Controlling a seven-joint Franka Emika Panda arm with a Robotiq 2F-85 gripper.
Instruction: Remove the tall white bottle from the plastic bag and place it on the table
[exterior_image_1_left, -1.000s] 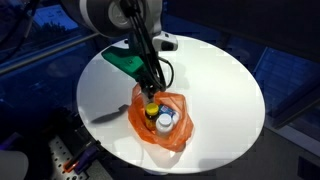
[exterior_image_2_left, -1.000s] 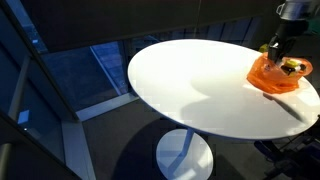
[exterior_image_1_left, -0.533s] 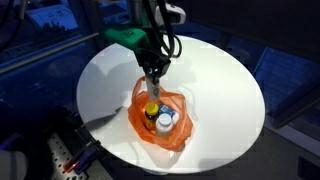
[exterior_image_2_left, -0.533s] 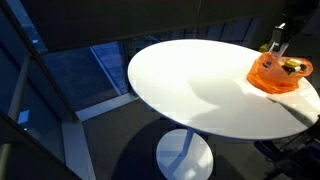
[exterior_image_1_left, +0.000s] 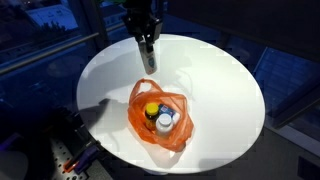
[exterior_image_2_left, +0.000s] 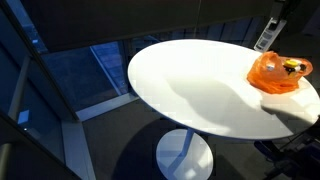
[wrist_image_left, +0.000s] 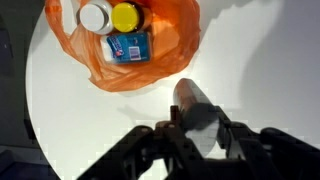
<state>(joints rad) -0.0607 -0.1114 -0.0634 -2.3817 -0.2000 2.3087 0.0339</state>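
Next, my gripper moves toward the right in the wrist view and lowers the bottle (exterior_image_1_left: 148, 58) onto the table beside the orange bag.
My gripper (exterior_image_1_left: 146, 38) is shut on the tall white bottle (exterior_image_1_left: 148, 58) and holds it high above the white round table (exterior_image_1_left: 215, 80), behind the orange plastic bag (exterior_image_1_left: 160, 118). In the wrist view the bottle (wrist_image_left: 190, 98) sits between my fingers (wrist_image_left: 198, 124), with the bag (wrist_image_left: 165, 40) above it in the picture. The bag is open and still holds a yellow-capped container (wrist_image_left: 124, 16), a white-capped one (wrist_image_left: 94, 16) and a blue-labelled item (wrist_image_left: 128, 48). The bottle (exterior_image_2_left: 265, 38) also shows above the bag (exterior_image_2_left: 275, 72) in an exterior view.
The table stands on a single pedestal (exterior_image_2_left: 185, 155). Dark floor and window glass surround it. A stand with cables (exterior_image_1_left: 70, 155) is by the table's near edge.
My gripper has risen out of the bag with the white bottle and moved up and away from it over the last second. The bag has stayed put.
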